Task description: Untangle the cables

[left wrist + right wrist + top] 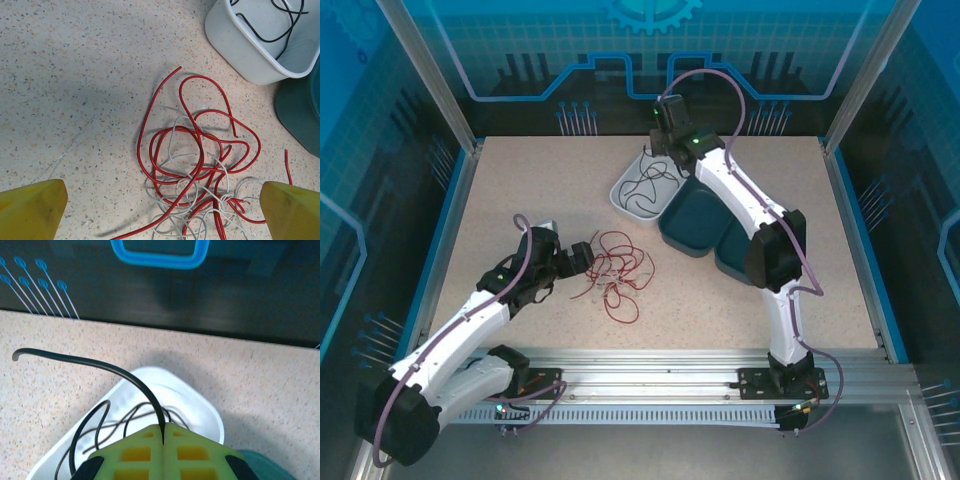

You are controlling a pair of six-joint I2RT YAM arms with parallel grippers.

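Observation:
My right gripper is above and in front of the white bin's inside, so next it should go back and down to release the black cable jutting past the bin's rim.
A tangle of red cables (200,165) and thin white cables (172,150) lies on the speckled table, seen from above as a red knot (618,272). My left gripper (588,258) sits at the tangle's left edge, open wide; its yellow fingertips (30,210) stand on either side of the pile without touching it. A black cable (100,365) arcs up from the white bin (200,405), and my right gripper (163,432) is shut on it above the bin. More black cable (645,182) loops inside that bin.
The white bin (625,200) stands at the back centre, with two dark teal bins (692,222) just to its right under the right arm. The enclosure's back wall rises right behind the right gripper (662,150).

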